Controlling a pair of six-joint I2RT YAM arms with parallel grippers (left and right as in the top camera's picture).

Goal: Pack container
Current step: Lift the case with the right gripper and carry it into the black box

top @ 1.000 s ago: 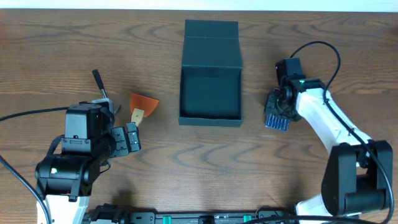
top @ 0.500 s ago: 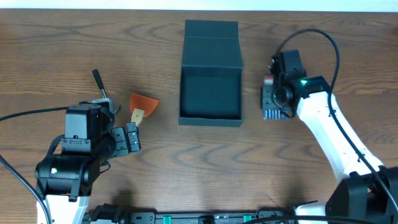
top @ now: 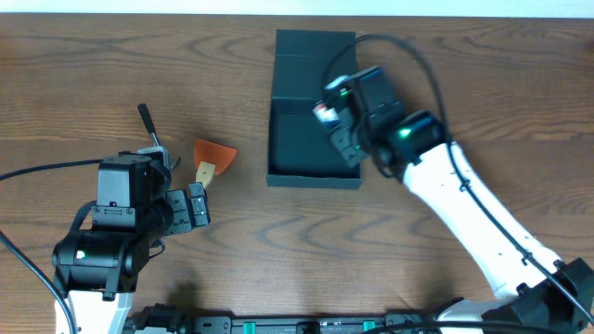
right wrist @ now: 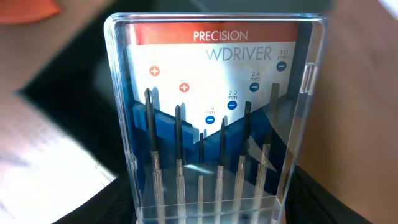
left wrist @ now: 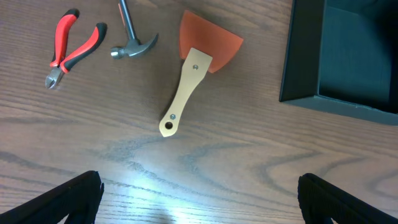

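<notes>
I need to move my right gripper to the left in the overhead view next and go down into the container with the clear case, because the bottom of the container [top: 313,172] is empty.
The dark teal container [top: 313,172] lies open at the table's middle, its lid [top: 316,56] folded back; its corner shows in the left wrist view [left wrist: 298,68]. My right gripper [top: 345,125] is shut on a clear case of precision screwdrivers [right wrist: 214,124] and holds it above the container's right side. My left gripper [top: 190,206] is open and empty over bare wood at the left [left wrist: 199,205]. An orange scraper with a wooden handle [top: 210,158] [left wrist: 196,68] lies left of the container.
A hammer [top: 148,125] [left wrist: 130,37] and red-handled pliers [left wrist: 71,46] lie at the left beyond the scraper. The right arm [top: 464,213] stretches diagonally across the right half of the table.
My right gripper has lifted the screwdriver case from the table right of the container and carried it left over the container. The left arm has not moved.
</notes>
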